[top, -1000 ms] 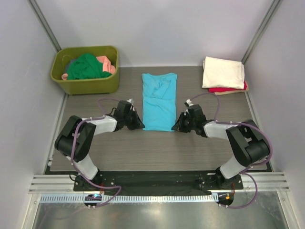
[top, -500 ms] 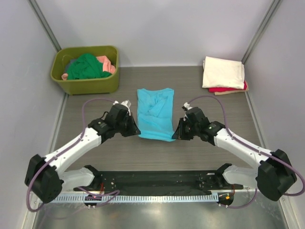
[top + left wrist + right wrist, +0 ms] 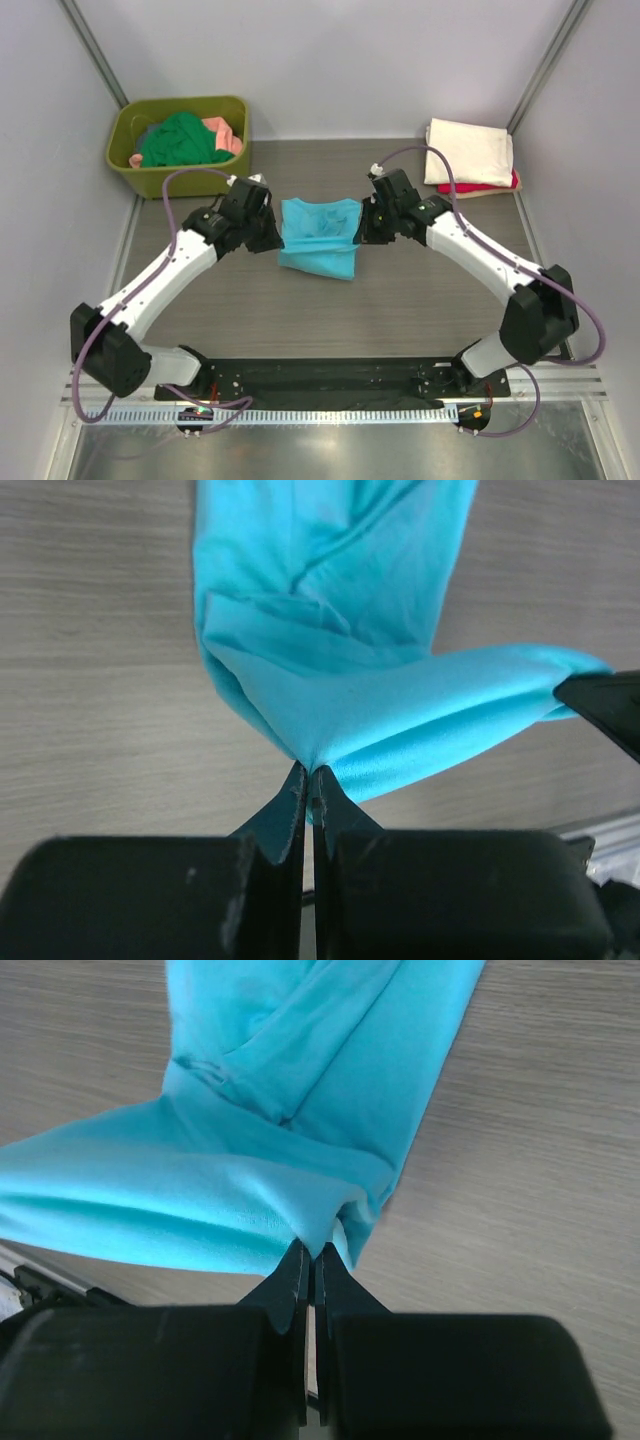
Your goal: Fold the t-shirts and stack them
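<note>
My right gripper will next take the hem corner it is holding outward and let go of it there, because the t-shirt's far end is still uncovered beyond the held edge.
The turquoise-blue t-shirt [image 3: 318,236] is bunched in the middle of the table, its near hem lifted and carried toward the back. My left gripper [image 3: 275,232] is shut on its left hem corner [image 3: 300,750]. My right gripper [image 3: 362,228] is shut on its right hem corner [image 3: 320,1235]. The held edge stretches between the two grippers above the rest of the shirt. A cream-white t-shirt [image 3: 468,152] lies folded on a red one [image 3: 480,187] at the back right. A dark green t-shirt [image 3: 180,140] and a salmon-pink one [image 3: 226,134] lie in the tub.
The olive-green plastic tub [image 3: 180,178] stands at the back left. Grey walls close in the wooden table [image 3: 300,310] on three sides. The black base rail [image 3: 320,375] runs along the near edge.
Both grippers have moved away from me toward the back, carrying the shirt's near hem over the rest of it. The shirt looks much shorter than it did a second ago.
</note>
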Controlling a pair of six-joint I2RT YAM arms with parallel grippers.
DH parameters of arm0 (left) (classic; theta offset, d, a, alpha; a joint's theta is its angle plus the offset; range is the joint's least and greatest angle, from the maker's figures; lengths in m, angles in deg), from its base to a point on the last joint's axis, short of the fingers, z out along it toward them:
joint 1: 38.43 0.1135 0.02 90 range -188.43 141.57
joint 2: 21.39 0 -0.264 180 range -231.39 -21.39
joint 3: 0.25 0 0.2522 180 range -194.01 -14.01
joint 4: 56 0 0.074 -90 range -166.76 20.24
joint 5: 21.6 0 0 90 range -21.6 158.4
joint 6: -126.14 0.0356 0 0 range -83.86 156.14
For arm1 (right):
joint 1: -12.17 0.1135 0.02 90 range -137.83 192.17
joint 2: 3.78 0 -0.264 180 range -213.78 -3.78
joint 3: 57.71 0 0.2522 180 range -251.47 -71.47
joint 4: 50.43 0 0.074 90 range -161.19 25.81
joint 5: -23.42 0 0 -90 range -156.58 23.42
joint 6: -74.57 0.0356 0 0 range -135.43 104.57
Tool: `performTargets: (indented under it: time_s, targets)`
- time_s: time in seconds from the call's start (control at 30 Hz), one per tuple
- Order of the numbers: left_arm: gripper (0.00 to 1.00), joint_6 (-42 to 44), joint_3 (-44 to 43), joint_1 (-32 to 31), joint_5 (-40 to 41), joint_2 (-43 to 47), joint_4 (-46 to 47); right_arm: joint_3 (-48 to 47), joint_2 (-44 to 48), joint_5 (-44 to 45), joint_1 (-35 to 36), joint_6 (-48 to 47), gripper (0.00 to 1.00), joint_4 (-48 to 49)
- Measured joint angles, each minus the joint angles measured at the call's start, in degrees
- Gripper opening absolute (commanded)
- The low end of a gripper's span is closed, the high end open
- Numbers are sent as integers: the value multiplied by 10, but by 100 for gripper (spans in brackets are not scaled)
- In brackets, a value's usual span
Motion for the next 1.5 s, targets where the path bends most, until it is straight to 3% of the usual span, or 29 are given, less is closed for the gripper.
performTargets:
  time_s: [0.3,0.8,0.9,0.97,1.0,1.03,1.13,1.23,1.3,1.4,1.5]
  targets:
    - [0,27,-120,61,-14,-154,1,-88,-116,-32,-50,-35,1,-4]
    - [0,44,-326,99,-18,-357,-21,-223,-237,-38,-92,-63,1,-9]
    - [6,50,-377,111,-24,-401,-32,-245,-266,-42,-96,-64,1,-9]
    - [37,62,-416,120,-35,-431,-44,-260,-285,-45,-98,-64,20,-10]
    - [45,68,-447,126,-40,-453,-56,-271,-297,-45,-100,-65,29,-15]
    - [53,72,-473,132,-45,-472,-61,-282,-307,-43,-102,-64,54,-19]
    - [57,76,-616,160,-71,-566,-100,-334,-348,-33,-115,-66,81,-47]
    - [57,75,-757,181,-95,-652,-143,-403,-389,-25,-135,-72,86,-64]
    - [57,75,-765,191,-106,-656,-158,-422,-397,-22,-148,-72,87,-64]
    - [58,75,-663,194,-115,-592,-146,-400,-381,-28,-165,-75,88,-51]
    - [58,76,-493,186,-119,-468,-137,-291,-330,-66,-170,-76,88,1]
